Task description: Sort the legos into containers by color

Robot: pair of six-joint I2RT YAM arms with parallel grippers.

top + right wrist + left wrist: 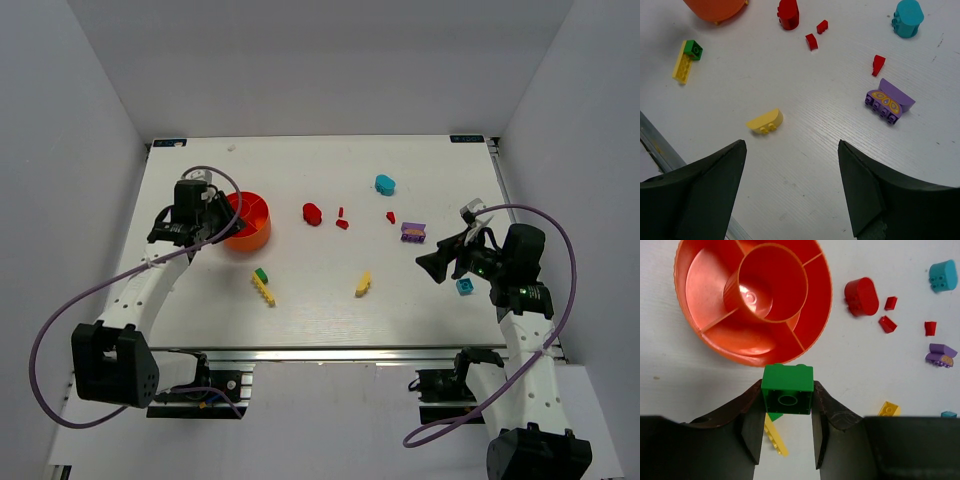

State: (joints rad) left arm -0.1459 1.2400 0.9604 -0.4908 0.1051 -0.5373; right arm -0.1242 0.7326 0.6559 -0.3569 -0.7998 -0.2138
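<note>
My left gripper should lower and move outward over the bowl's near section (246, 231) (749, 341), because that section is empty.
My left gripper (787, 405) is shut on a green brick (787, 388) and holds it just in front of the orange-red bowl (705, 335), above the table. The bowl (258, 232) has a raised ring at its centre and shows empty sections. My right gripper (792, 150) is open and empty above bare table at the right (437, 265). Loose on the table lie a red rounded brick (312, 213), small red pieces (342, 224), a cyan brick (385, 184), a purple brick (413, 232), a yellow half-round brick (363, 284), a yellow plate with a small green brick (262, 285) and a small blue brick (465, 287).
White walls close in the table on the left, back and right. The table's front metal rail (330, 355) runs below the bricks. Purple cables loop beside each arm.
</note>
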